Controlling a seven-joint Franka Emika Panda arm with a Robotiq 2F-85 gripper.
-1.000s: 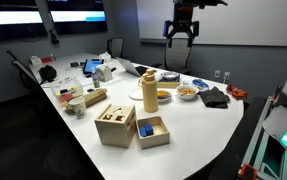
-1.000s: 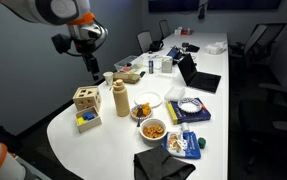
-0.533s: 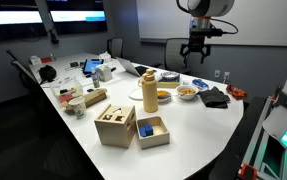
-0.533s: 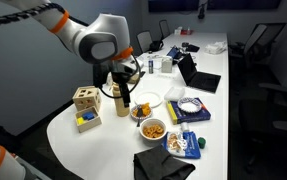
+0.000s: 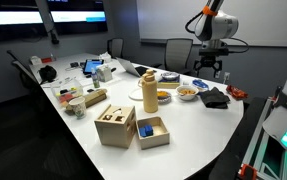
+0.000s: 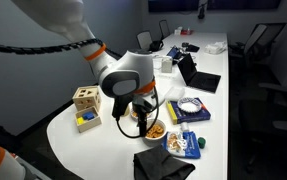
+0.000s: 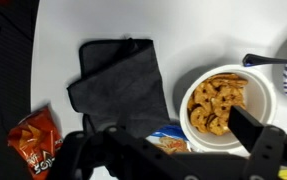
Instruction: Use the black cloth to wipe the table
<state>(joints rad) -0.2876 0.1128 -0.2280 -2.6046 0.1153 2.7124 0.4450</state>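
Observation:
The gripper shifts away from the bowl of snacks next and lowers onto the cloth's middle, as the black cloth lies below and beside my open fingers.
The black cloth lies crumpled near the end edge of the white table. It also shows in an exterior view and in the wrist view. My gripper hangs above the table, a little above and beside the cloth. It also shows in an exterior view. In the wrist view my gripper is open and empty, with its fingers over a bowl of snacks and a blue packet. The cloth is apart from the fingers.
A red snack bag lies beside the cloth. A yellow bottle, wooden boxes, a wooden toy, a plate and a laptop stand on the table. Chairs surround it.
The arm has swung from high above the far side down and across to the table end, and now hangs over the snack bowl next to the black cloth.

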